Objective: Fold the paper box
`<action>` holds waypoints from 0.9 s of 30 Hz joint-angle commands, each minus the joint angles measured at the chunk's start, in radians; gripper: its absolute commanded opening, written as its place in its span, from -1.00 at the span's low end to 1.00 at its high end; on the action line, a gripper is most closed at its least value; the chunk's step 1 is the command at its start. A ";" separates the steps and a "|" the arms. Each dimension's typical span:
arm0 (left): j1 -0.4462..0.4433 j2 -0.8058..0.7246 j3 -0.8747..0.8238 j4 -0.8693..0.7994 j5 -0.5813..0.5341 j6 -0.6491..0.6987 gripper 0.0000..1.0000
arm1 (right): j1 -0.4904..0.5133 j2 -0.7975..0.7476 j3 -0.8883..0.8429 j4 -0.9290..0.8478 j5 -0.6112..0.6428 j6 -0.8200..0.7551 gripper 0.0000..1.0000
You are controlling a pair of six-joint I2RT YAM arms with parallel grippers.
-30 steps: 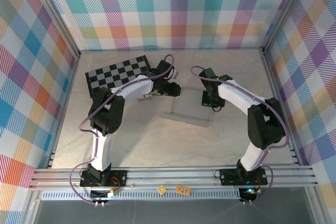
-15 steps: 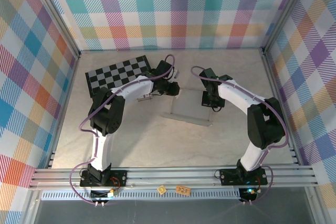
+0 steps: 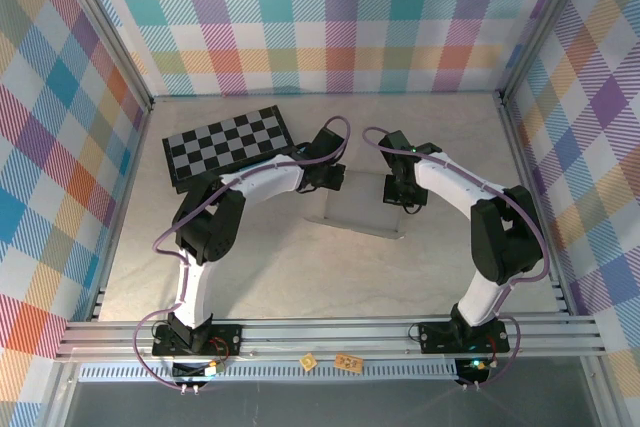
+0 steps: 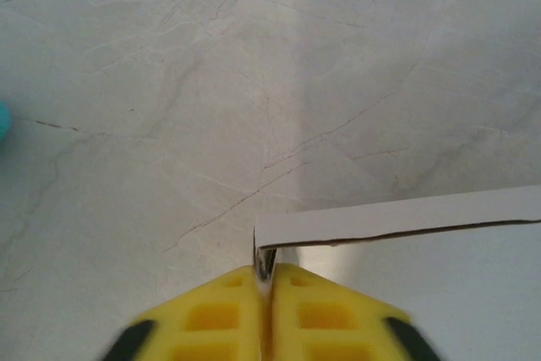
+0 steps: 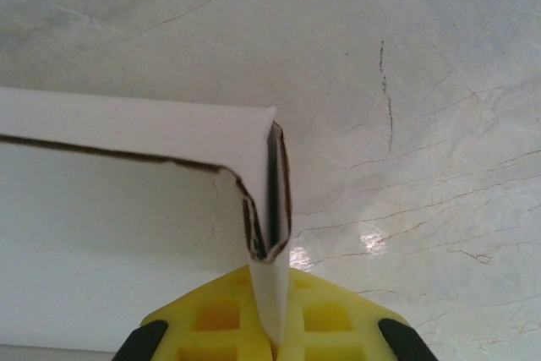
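Note:
The box's doubled-over side already stands folded, so my right gripper should next swing it back and round to the box's near edge point(image 3: 372, 233) and release it.
The paper box point(image 3: 365, 215) is a white shallow card shape on the marbled table, between my two grippers. My left gripper point(image 3: 335, 185) is at its left end. In the left wrist view the yellow fingers point(image 4: 211, 314) are pressed together on a thin upright card edge, the left gripper point(image 4: 265, 270) shut on it, and the box wall point(image 4: 397, 216) runs off to the right. My right gripper point(image 3: 400, 197) holds the right end. In the right wrist view the right gripper point(image 5: 272, 275) is shut on a doubled-over wall of the box point(image 5: 135, 133).
A black-and-grey checkerboard point(image 3: 228, 145) lies at the back left, close behind my left arm. Plaid walls with metal posts enclose the table on three sides. Two small printed tags point(image 3: 348, 359) lie on the front rail. Bare table surface point(image 3: 330, 277) stretches in front of the box.
My left gripper has shifted right toward the box's left end and closed on its edge. The right gripper has stayed shut on the right wall.

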 commanded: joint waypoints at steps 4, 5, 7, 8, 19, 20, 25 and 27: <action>0.012 -0.079 -0.066 0.008 0.066 -0.031 -0.34 | 0.000 -0.012 -0.004 0.009 0.008 -0.001 -1.00; 0.018 -0.084 -0.071 0.012 0.083 -0.035 -0.33 | -0.001 -0.012 -0.004 0.009 0.007 -0.001 -1.00; 0.030 -0.086 -0.077 0.013 0.100 -0.043 -0.34 | -0.002 -0.012 -0.006 0.010 0.006 -0.001 -1.00; 0.035 -0.085 -0.077 0.013 0.104 -0.044 -0.36 | -0.001 -0.012 -0.006 0.011 0.005 -0.001 -1.00; 0.037 -0.043 -0.059 0.014 0.101 -0.046 -1.00 | 0.000 -0.019 -0.014 0.012 0.002 0.000 -1.00; 0.034 -0.044 -0.061 0.010 0.081 -0.047 -1.00 | 0.001 -0.019 -0.014 0.009 0.004 0.000 -1.00; 0.019 -0.047 -0.057 -0.038 -0.001 -0.060 -1.00 | 0.002 -0.020 -0.013 0.010 0.004 0.009 -1.00; 0.011 -0.048 -0.047 -0.057 -0.025 -0.065 -0.99 | 0.004 -0.017 -0.016 0.010 0.000 0.021 -1.00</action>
